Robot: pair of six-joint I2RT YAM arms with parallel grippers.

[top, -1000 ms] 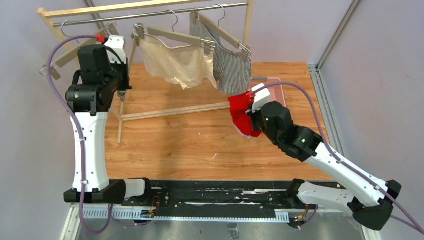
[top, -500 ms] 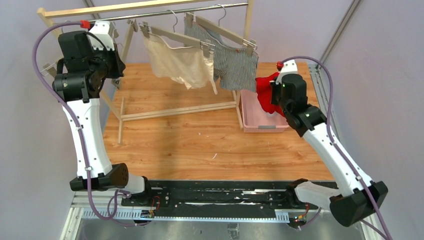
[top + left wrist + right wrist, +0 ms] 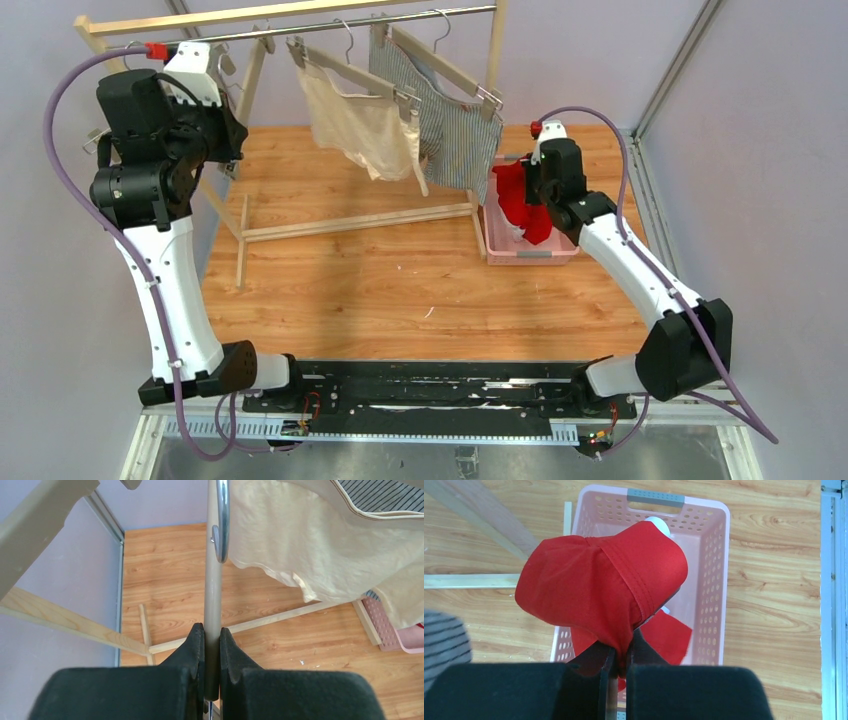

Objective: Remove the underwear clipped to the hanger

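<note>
I should lower my right gripper between the pink basket's perforated sides next, then open it there.
My right gripper [image 3: 621,652] is shut on the red boxers [image 3: 604,590] and holds them bunched over the pink basket [image 3: 716,580]; in the top view they [image 3: 515,200] hang into the basket [image 3: 530,257]. My left gripper [image 3: 212,640] is shut on the taupe bar of an empty hanger [image 3: 214,590] with a metal clip [image 3: 221,525], at the rack's left end [image 3: 222,132]. The cream boxers [image 3: 360,125] and the pinstriped boxers [image 3: 455,140] hang clipped to their hangers on the rail.
The wooden rack with its metal rail [image 3: 330,22] stands across the back of the table, its base bars [image 3: 360,222] lying on the wood. The basket sits at the right, beside the rack's right post. Purple walls close in on both sides.
My right gripper has carried the red boxers from mid-table rightward and back to over the basket. My left arm has risen with the hanger. The hung boxers have swung.
</note>
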